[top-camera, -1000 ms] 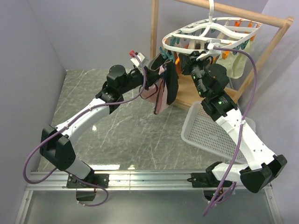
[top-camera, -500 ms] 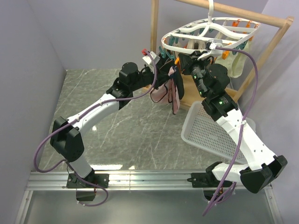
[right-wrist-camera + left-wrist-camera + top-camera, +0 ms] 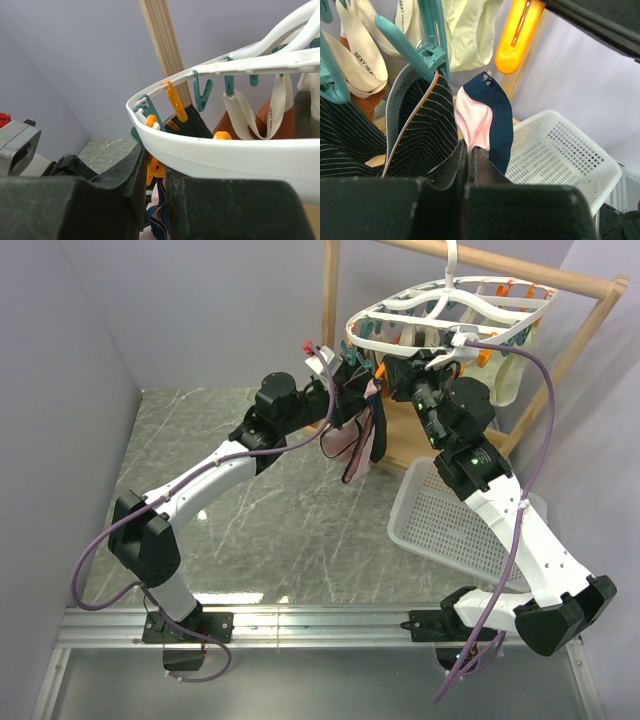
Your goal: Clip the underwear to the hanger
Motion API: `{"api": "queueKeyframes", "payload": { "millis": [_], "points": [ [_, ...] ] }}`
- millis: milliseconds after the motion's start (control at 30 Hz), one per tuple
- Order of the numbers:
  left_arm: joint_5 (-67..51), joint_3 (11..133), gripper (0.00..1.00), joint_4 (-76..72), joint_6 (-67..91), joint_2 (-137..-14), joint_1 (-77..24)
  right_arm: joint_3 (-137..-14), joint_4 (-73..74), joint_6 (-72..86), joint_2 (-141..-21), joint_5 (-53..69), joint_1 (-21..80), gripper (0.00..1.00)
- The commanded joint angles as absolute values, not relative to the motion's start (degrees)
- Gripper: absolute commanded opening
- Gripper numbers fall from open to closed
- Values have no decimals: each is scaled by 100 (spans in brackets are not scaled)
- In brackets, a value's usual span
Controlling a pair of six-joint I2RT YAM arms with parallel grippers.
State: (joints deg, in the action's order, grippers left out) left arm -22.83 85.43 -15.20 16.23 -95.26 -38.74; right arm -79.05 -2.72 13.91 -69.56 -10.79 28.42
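My left gripper next lifts the underwear's edge up into the orange peg's lower end (image 3: 380,372) (image 3: 509,60) and releases it there, as the fabric is still just below.
The white oval hanger (image 3: 450,312) hangs from the wooden rack with orange and teal pegs under its rim. My left gripper (image 3: 350,390) is shut on the pale pink underwear (image 3: 358,440) with navy edging and holds it up just below the hanger's left end. In the left wrist view its jaws (image 3: 468,145) pinch the pink and navy fabric (image 3: 482,117) below an orange peg (image 3: 517,35). My right gripper (image 3: 398,372) is under the hanger rim (image 3: 225,155), shut on an orange peg (image 3: 156,170), with the underwear's edge (image 3: 160,212) just below it.
A black striped garment (image 3: 425,120) and cream garments (image 3: 470,30) hang clipped on the hanger. A teal peg (image 3: 427,45) hangs beside the underwear. A white mesh basket (image 3: 450,520) sits on the table at the right. The wooden rack frame (image 3: 330,300) stands behind.
My left arm has swung right, carrying the underwear to the hanger's left end. The hanging cloth has since swayed a little. The right arm has held still.
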Motion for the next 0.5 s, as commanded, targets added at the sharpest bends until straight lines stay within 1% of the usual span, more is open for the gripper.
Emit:
{"api": "queueKeyframes", "payload": {
  "millis": [0,467],
  "points": [
    [-2259,8868,0,-1854,1749,-9483,-3920,-7857,-334,1441,-6847,-1055,2742,0],
    [-2233,9000,0,-1942,1775,-9519,-3955,-7796,-290,1468,-6785,-1002,2725,0]
  ]
}}
